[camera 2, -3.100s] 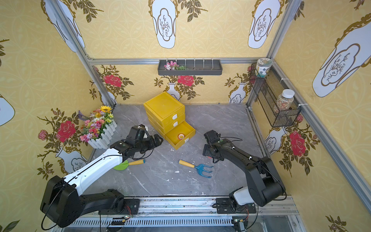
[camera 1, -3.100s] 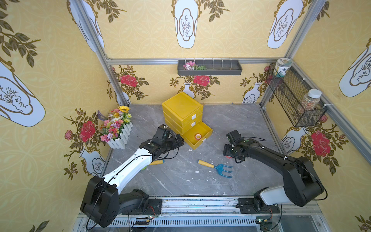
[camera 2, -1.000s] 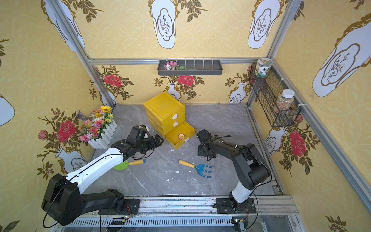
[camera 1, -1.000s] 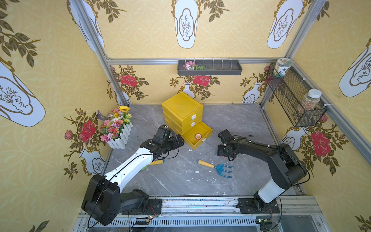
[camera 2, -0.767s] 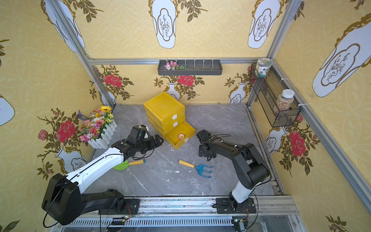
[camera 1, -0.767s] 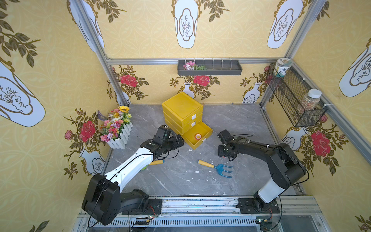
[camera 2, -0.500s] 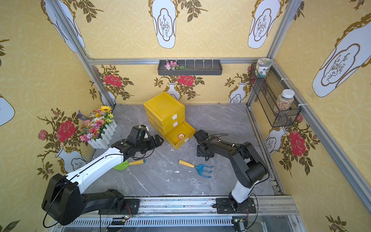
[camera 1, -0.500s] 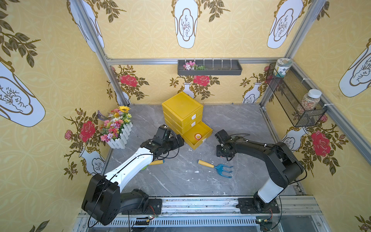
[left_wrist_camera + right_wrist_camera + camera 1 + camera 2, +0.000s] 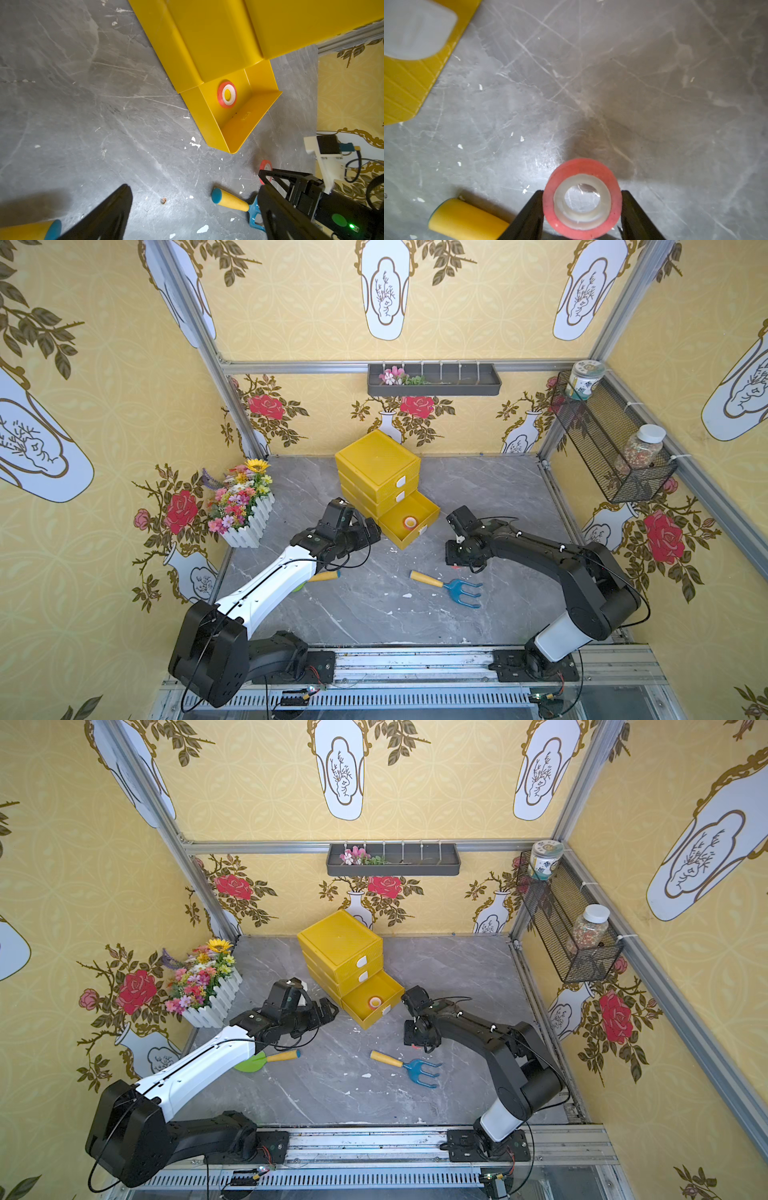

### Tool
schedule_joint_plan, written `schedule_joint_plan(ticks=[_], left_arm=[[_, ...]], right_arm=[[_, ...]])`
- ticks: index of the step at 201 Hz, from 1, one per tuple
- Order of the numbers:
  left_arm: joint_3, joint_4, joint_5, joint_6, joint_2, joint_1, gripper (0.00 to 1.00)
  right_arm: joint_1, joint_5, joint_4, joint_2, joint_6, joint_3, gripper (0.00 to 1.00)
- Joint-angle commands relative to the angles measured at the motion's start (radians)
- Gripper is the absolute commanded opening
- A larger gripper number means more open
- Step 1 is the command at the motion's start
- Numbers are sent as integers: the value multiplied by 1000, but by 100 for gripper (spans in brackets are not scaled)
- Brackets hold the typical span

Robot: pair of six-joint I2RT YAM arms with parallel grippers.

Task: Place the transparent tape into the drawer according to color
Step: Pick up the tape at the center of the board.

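My right gripper lifts outward over the front next and releases onto the bare base [image 9: 392, 525] beside the matching red roll, since the open drawer lies outward.
A red transparent tape roll [image 9: 581, 164] with a pale core is held flat between the fingers of my right gripper [image 9: 582, 199], which is shut on it low over the grey floor. In the left wrist view this roll [image 9: 266, 166] shows just right of the open bottom drawer [image 9: 239, 124]. Another red roll [image 9: 410, 522] [image 9: 375, 1002] lies flat inside that drawer [image 9: 432, 516]. My right gripper [image 9: 457, 560] [image 9: 415, 1038] sits right of the drawer front. Left of the drawer, my left gripper [image 9: 372, 531] [image 9: 193, 187] hangs open and holds nothing.
The yellow three-drawer cabinet [image 9: 376, 460] has its upper two drawers closed. A blue toy rake with a yellow handle [image 9: 449, 585] lies near my right gripper. A green toy shovel [image 9: 257, 1060] lies under my left arm. A white flower box [image 9: 243, 506] stands at the left wall.
My right gripper has slid left toward the drawer front and closed its jaws onto the red tape roll. The left arm has stayed still and open.
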Motion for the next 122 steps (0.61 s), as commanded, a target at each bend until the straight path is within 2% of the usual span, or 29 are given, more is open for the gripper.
schedule_joint_plan(ticks=[1, 70, 122], left_arm=[[-3, 9, 0, 7, 4, 1, 100], [-3, 6, -5, 3, 3, 1, 100], [7, -9, -24, -5, -7, 2, 100]], right_arm=[[1, -13, -20, -16, -16, 12, 55], [58, -29, -58, -23, -44, 173, 55], [113, -50, 4, 127, -110, 403, 55]])
